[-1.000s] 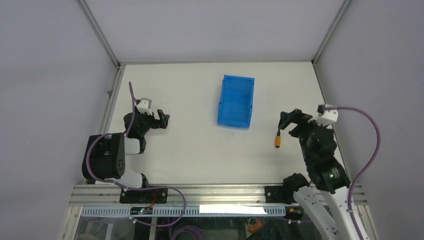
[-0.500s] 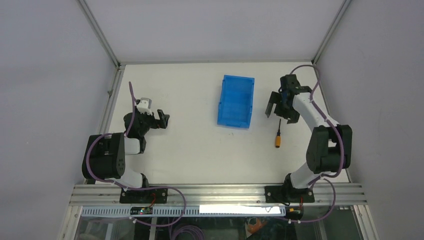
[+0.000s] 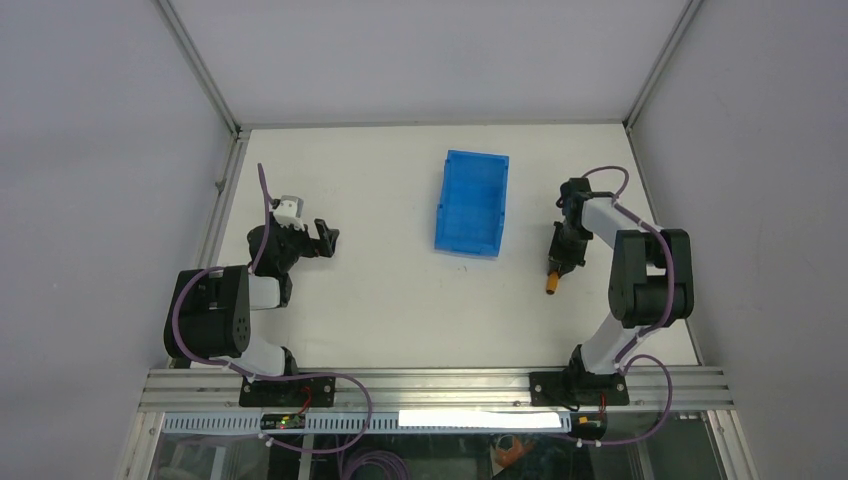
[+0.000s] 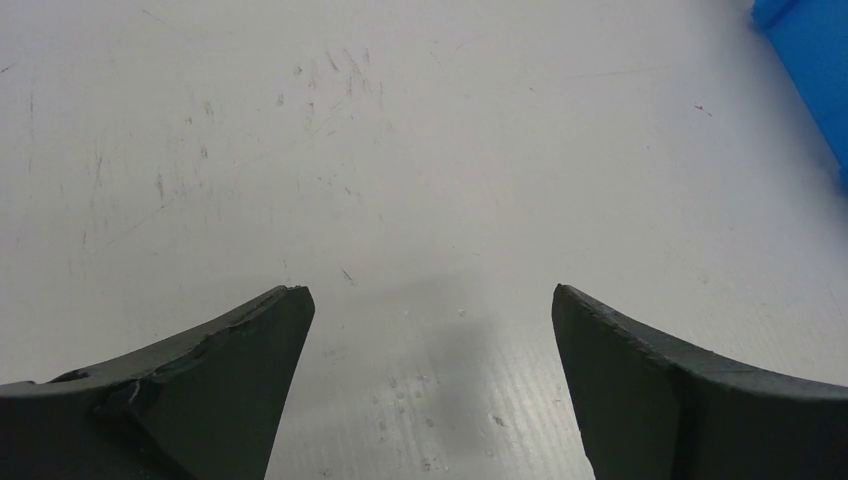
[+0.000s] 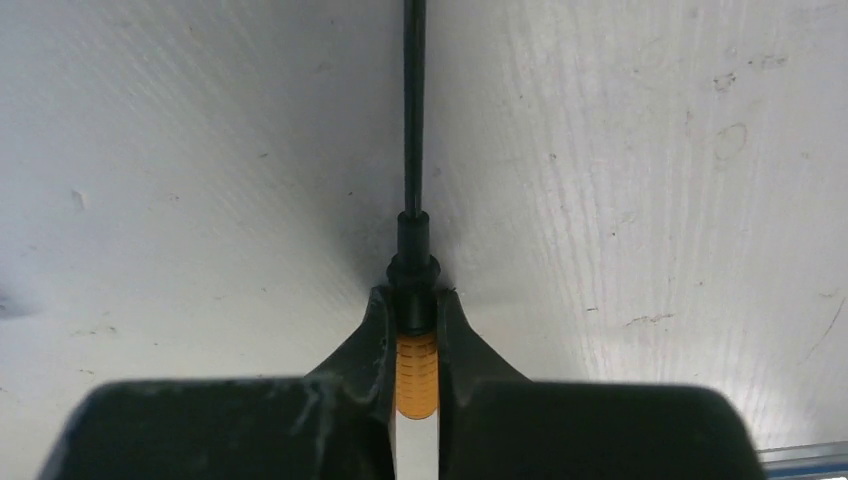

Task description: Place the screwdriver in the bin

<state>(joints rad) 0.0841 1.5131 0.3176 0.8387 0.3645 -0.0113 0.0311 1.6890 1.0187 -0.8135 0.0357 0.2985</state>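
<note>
The blue bin's bottom is to the left in the top view, so my right gripper will next lift over the bin's raised side, lower inside and release the screwdriver (image 5: 416, 360).
The screwdriver (image 5: 416, 360) has a short orange handle and a thin dark shaft (image 5: 413, 110) that runs away from the camera over the white table. My right gripper (image 5: 414, 300) is shut on the handle, its two fingers pressed against both sides. From above, the right gripper (image 3: 558, 262) is down at the table with the orange handle end (image 3: 551, 286) sticking out below it. The blue bin (image 3: 471, 203) stands to its left, apart from it. My left gripper (image 3: 327, 238) rests open over bare table, its jaws wide apart with nothing between them (image 4: 430, 310).
A blue corner of the bin (image 4: 812, 60) shows at the top right of the left wrist view. Grey walls and metal frame posts (image 3: 200, 65) bound the table at the back and sides. A rail (image 3: 400, 385) runs along the near edge.
My right arm swung out over the table, then came down on the screwdriver. Its gripper went from open to shut on the handle. The left arm has not moved.
</note>
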